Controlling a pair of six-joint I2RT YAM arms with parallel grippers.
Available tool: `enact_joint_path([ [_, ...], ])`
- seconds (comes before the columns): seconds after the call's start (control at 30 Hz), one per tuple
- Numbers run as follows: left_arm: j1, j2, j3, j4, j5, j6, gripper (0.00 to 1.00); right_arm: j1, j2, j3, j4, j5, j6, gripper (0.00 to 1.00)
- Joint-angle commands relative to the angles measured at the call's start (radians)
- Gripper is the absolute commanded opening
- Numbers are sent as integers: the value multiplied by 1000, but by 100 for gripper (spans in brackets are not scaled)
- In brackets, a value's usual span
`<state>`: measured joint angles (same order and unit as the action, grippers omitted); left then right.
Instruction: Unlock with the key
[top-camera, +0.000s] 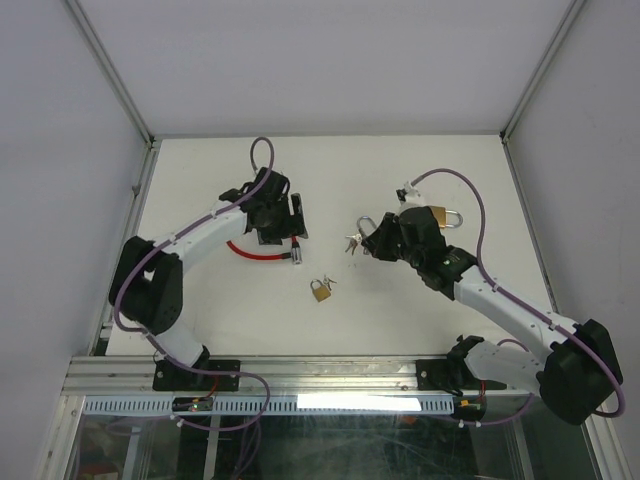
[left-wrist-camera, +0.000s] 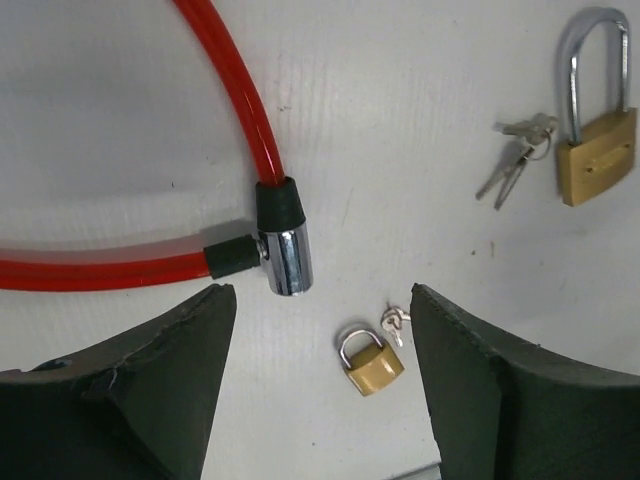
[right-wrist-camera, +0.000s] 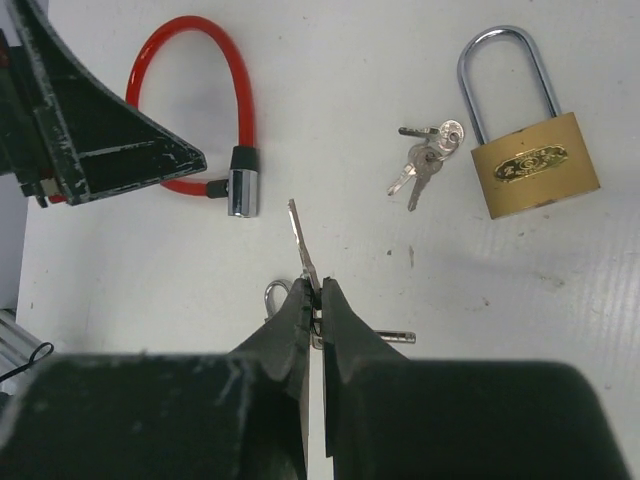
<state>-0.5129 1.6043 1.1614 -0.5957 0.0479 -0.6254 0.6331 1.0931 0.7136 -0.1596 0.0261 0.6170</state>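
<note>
The red cable lock's chrome head is below my left gripper, which is open and empty. I will lower its fingers around the head's black collar (top-camera: 295, 244) (left-wrist-camera: 280, 206) and close them.
My right gripper (right-wrist-camera: 320, 285) is shut on a silver key (right-wrist-camera: 303, 240), blade sticking out ahead, held above the table; it also shows in the top view (top-camera: 372, 242). A large brass padlock (right-wrist-camera: 530, 160) lies ahead to the right, with a key bunch (right-wrist-camera: 425, 165) beside it. A small brass padlock (left-wrist-camera: 370, 362) with small keys (left-wrist-camera: 395, 320) lies between my open left fingers, below them. My left gripper (left-wrist-camera: 322, 295) is open and empty, above the chrome head (left-wrist-camera: 285, 255) of a red cable lock (left-wrist-camera: 245, 100).
Another brass padlock (top-camera: 445, 215) lies behind my right wrist. The small padlock (top-camera: 321, 290) lies mid-table between the arms. The white table is walled on three sides, with a metal rail along the near edge (top-camera: 300, 375).
</note>
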Motion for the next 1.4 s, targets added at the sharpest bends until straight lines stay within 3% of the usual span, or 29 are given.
enact_joint_path([
  [0.0,-22,129,152,-147,-94,75,70,-11,-15,51,4,41,-35,0],
  [0.3,-62,367,353,-294,-155,129,56,-25,1,51,2,1,-47,0],
  [0.57,-81,446,377,-308,-156,127,50,-36,10,52,1,-23,-60,0],
  [0.73,-87,473,356,-309,-121,100,39,-36,24,61,-6,-41,-73,0],
  [0.93,-88,436,321,-257,-57,35,15,-36,74,93,-15,-98,-99,0],
  [1.17,-85,335,332,-198,-20,-78,1,-35,122,134,-22,-173,-112,0],
  [1.37,-68,263,318,-128,44,-202,0,-34,144,145,-12,-223,-98,0],
])
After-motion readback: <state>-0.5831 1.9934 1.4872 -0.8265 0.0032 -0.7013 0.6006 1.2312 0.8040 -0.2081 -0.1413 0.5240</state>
